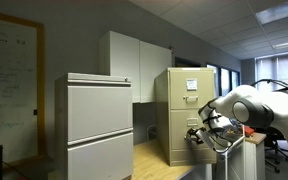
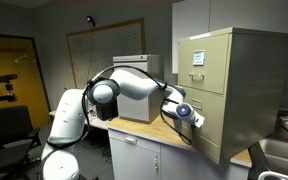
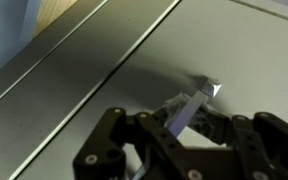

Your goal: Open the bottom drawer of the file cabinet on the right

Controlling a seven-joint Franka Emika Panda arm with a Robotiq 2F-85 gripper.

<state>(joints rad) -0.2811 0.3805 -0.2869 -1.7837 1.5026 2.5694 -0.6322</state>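
Observation:
The front of the bottom drawer is still in line with the drawer above, so my gripper will pull the silver handle [image 3: 206, 88] back from the cabinet and release it.
The olive-tan file cabinet [image 1: 180, 110] [image 2: 234, 70] stands on a wooden tabletop in both exterior views. My gripper [image 1: 198, 131] [image 2: 195, 119] is at the front of its bottom drawer [image 2: 212, 128], below the drawer with the white label card [image 2: 197, 57]. In the wrist view the drawer front [image 3: 104, 50] fills the picture, and the silver handle [image 3: 206, 88] runs down between my fingers. The gripper [image 3: 184, 115] is shut on that handle. The drawer is not pulled out at all.
A wider light-grey two-drawer cabinet [image 1: 99, 125] stands close in front, and a tall white cupboard [image 1: 134, 60] behind. A black box [image 2: 134, 90] sits on the table behind the arm. An office chair [image 2: 9, 125] and a sink [image 2: 284, 152] are at the sides.

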